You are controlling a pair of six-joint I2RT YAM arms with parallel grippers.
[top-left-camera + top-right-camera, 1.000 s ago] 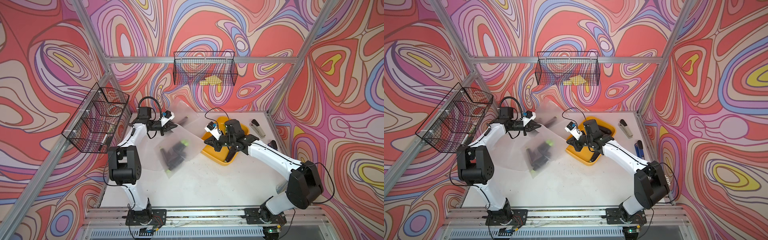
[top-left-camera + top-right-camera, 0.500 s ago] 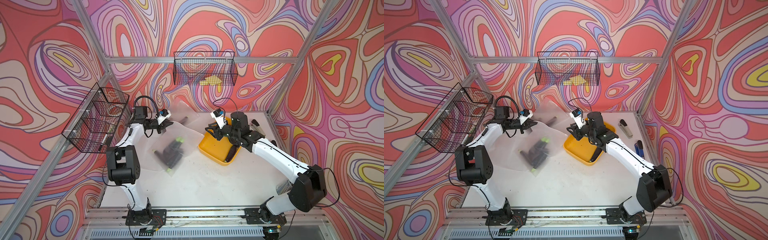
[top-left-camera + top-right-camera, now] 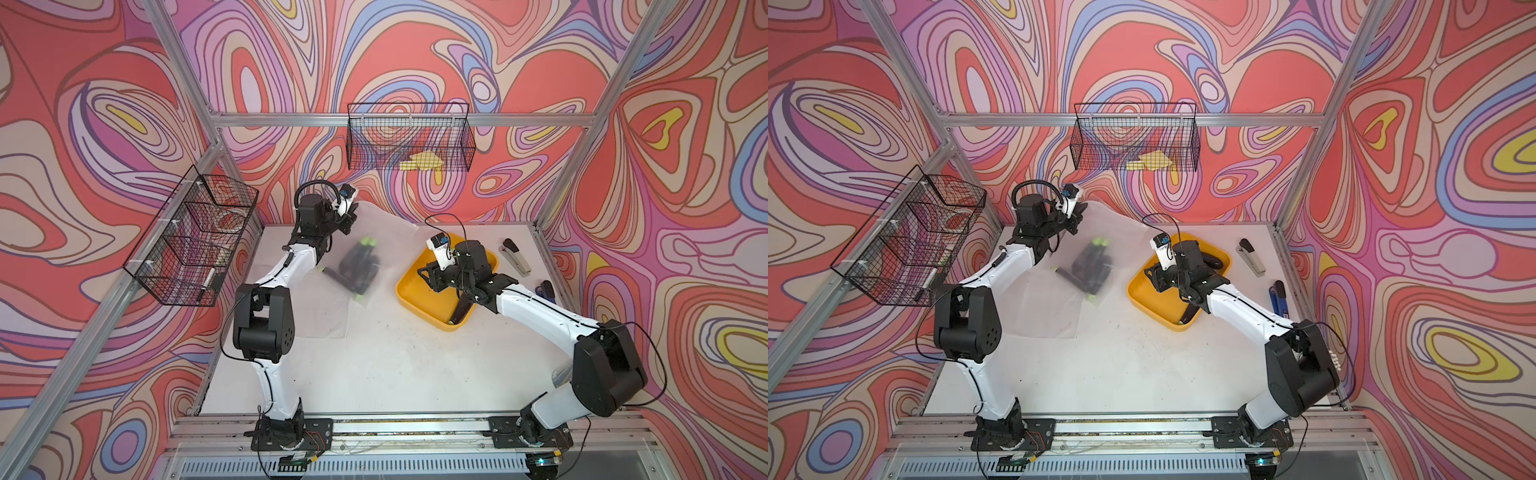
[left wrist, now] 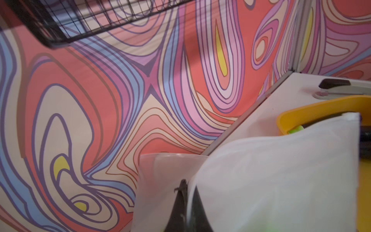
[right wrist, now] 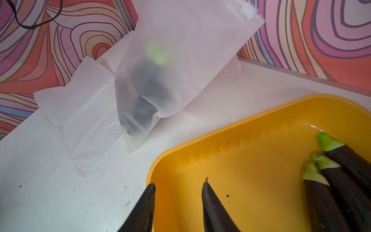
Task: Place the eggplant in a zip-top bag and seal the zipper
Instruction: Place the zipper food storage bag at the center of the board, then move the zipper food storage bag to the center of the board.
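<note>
Next, my left gripper carries the filled bag toward the tray [image 3: 409, 291] and releases the bag's upper edge there, since bare tabletop shows between them.
A frosted zip-top bag [image 3: 376, 232] [image 3: 1100, 232] hangs tilted above the table's back left, with several dark eggplants [image 3: 357, 266] [image 5: 148, 84] inside it. My left gripper [image 3: 349, 220] [image 3: 1073, 220] [image 4: 185, 184] is shut on the bag's upper edge near one corner. The other top corner [image 5: 247, 10] hangs free. My right gripper [image 3: 428, 278] [image 3: 1154, 278] [image 5: 179, 186] stands open and empty over the near-left rim of the yellow tray [image 3: 409, 291] [image 5: 241, 150]. More eggplants [image 5: 341, 160] [image 3: 463, 309] lie in the tray's far side.
Another flat frosted bag [image 3: 324, 316] [image 5: 80, 108] lies on the table under the hanging one. A stapler [image 3: 515, 257] and a blue-handled tool [image 3: 546, 289] lie by the right wall. Wire baskets hang on the back wall [image 3: 409, 143] and left wall [image 3: 191, 237].
My right gripper has opened and now sits over the tray's rim. My left gripper has lifted the bag's edge higher and toward the back, and the eggplants inside rose with it.
</note>
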